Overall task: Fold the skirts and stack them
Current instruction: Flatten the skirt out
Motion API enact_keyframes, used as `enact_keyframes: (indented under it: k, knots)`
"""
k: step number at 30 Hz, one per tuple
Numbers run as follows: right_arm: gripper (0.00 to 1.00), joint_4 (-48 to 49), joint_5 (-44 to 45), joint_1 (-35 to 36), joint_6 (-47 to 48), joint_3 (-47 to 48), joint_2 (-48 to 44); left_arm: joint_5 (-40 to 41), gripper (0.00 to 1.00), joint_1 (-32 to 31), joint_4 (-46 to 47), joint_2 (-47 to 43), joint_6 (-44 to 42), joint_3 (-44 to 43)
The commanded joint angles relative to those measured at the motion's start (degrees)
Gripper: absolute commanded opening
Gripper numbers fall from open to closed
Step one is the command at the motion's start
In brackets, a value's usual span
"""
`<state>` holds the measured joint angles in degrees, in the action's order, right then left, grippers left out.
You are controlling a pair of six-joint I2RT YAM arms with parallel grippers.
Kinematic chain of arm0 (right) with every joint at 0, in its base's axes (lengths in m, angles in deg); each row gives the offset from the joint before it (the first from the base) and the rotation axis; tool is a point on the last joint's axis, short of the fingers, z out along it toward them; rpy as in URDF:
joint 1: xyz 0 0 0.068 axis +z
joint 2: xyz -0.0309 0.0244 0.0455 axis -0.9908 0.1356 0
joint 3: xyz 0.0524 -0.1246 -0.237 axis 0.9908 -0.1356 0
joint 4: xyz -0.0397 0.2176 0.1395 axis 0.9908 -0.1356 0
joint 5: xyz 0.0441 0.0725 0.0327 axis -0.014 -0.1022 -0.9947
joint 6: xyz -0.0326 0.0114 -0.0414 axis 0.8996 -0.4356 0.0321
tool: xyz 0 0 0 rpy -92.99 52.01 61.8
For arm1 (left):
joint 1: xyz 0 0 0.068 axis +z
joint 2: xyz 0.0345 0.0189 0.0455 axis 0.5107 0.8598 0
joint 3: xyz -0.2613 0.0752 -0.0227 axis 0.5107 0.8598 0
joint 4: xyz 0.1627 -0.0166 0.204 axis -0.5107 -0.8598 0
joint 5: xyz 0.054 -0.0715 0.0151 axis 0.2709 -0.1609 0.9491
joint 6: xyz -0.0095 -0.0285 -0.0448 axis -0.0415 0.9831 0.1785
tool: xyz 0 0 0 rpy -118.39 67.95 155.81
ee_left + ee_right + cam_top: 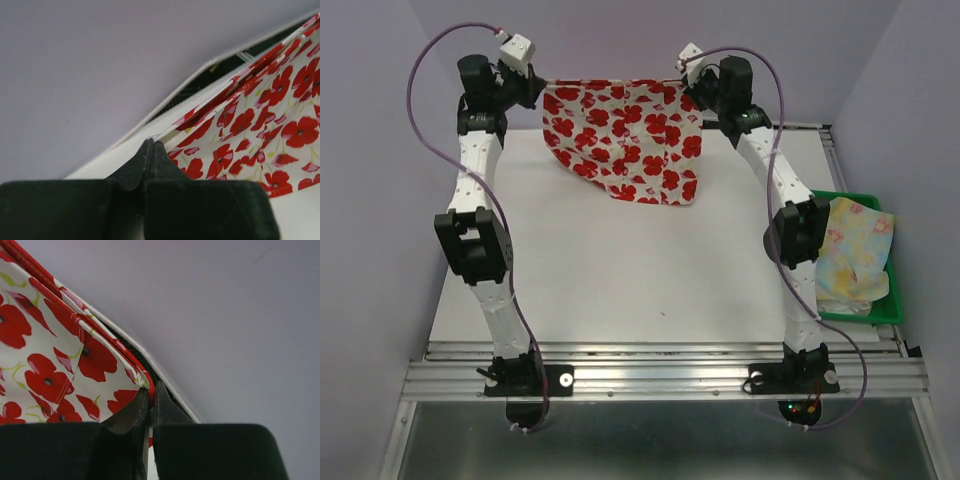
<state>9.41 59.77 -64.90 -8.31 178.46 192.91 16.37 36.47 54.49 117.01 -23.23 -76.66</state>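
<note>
The bare tabletop between the arms has clear room for the skirt, so my right gripper will next move back and down there and release the skirt's corner.
A white skirt with bold red flowers (625, 135) hangs stretched between my two grippers at the far side of the table, its lower hem trailing onto the white tabletop. My left gripper (538, 90) is shut on its left top corner; in the left wrist view the skirt (260, 130) runs off to the right from the pinched gripper (152, 142). My right gripper (688, 92) is shut on the right top corner; in the right wrist view the skirt (55, 365) spreads left of the gripper (151, 387). The pale yellow pastel-floral skirt (855, 250) lies crumpled in the green tray.
The green plastic tray (892, 305) sits at the table's right edge beside my right arm. A white tabletop (620, 270) lies between the arms. Lilac walls close in the back and both sides. A metal rail (660, 375) runs along the near edge.
</note>
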Motion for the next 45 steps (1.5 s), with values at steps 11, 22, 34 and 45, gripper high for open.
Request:
enact_keyframes:
  k: [11,22,34,45]
  knots:
    - [0.01,39.17,9.49,-3.15,0.24,1.85,-1.69,13.28,0.00,1.54,29.47,7.57,11.81,-19.34]
    - [0.01,29.88,-8.64,-2.01,18.16,-56.12,-26.56,1.77,0.00,-0.57,19.66,-15.73,-18.45,31.99]
    - [0.12,-2.39,-12.69,5.64,29.50,-82.90,-42.13,4.58,0.00,-1.89,-11.81,-32.52,-54.72,66.47]
    - [1.00,-21.82,-14.36,9.33,25.58,-83.00,-60.83,11.60,0.57,-2.07,-31.43,-48.25,-67.48,70.17]
